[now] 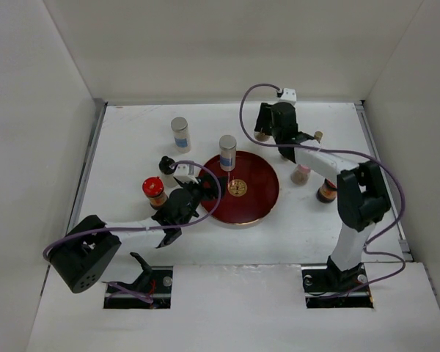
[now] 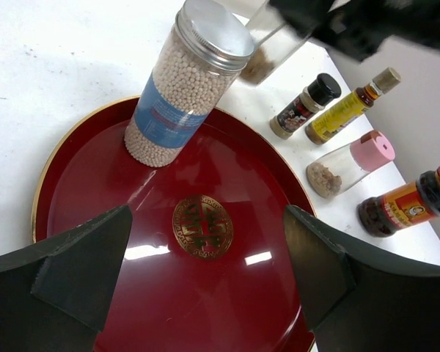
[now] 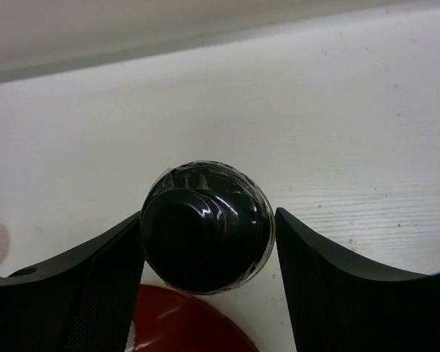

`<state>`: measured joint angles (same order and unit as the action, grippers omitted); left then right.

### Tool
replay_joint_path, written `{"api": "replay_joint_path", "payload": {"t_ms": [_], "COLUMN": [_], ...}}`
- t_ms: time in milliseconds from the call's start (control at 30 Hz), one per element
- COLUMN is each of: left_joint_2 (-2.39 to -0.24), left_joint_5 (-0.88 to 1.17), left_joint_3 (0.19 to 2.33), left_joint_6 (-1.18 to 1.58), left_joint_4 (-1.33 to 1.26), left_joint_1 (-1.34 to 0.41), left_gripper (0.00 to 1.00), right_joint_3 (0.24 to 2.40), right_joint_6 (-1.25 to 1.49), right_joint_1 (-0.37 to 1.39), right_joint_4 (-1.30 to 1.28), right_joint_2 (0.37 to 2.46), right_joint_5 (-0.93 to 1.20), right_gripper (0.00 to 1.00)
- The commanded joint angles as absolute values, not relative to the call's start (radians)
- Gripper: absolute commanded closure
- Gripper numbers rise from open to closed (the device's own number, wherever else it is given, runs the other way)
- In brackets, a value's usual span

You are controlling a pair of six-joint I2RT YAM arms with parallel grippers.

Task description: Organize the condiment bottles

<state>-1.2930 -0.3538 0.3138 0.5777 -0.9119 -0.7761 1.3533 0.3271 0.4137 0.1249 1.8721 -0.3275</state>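
Observation:
The right gripper will next move back toward the white shaker, lower the bottle onto the tray's far part (image 1: 250,167) beside the shaker and let go, because that spot is empty.
A white shaker with a grey top (image 1: 227,152) stands on the far edge of the round red tray (image 1: 257,202), large in the left wrist view (image 2: 183,95). My left gripper (image 1: 194,194) hangs open and empty over the tray's left part (image 2: 205,271). My right gripper (image 1: 268,130) is shut on a black-capped clear bottle (image 3: 205,227) just beyond the tray's far right rim; that bottle shows tilted in the left wrist view (image 2: 268,51). A second shaker (image 1: 180,133), a black-capped bottle (image 1: 167,164) and a red-lidded jar (image 1: 154,192) stand left of the tray.
Right of the tray stand a small dark-capped bottle (image 2: 304,106), a yellow bottle (image 2: 348,110), a pink-capped jar (image 2: 348,165) and a red-lidded brown jar (image 2: 403,205). White walls close the table on three sides.

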Motion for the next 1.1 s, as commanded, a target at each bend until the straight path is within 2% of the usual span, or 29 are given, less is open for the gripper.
{"api": "replay_joint_path", "payload": {"t_ms": [0,333,700,1067], "left_joint_2": [-1.272,-1.281,-1.278,-1.275], "left_joint_5": [-0.356,-0.356,-0.36,-0.359], "left_joint_3": [0.302,0.304,0.301,0.302], "left_joint_6": [0.594,0.604,0.6,0.597], "left_joint_4": [-0.982,-0.982,-0.982,-0.971], "left_joint_1": [-0.768,-0.755,-0.746,-0.737], "left_gripper": [0.16,0.15,0.15,0.14], "right_joint_3": [1.309,1.054,1.026,1.04], "right_joint_6": [0.318,0.38,0.402,0.399], "right_joint_1": [0.453,0.59,0.619,0.619], "right_joint_4": [0.236,0.258,0.319,0.322], "right_joint_2": [1.702,1.566,1.669,1.698], "right_joint_5": [-0.344,-0.342,-0.347,-0.362], "right_gripper": [0.46,0.46,0.44,0.2]}}
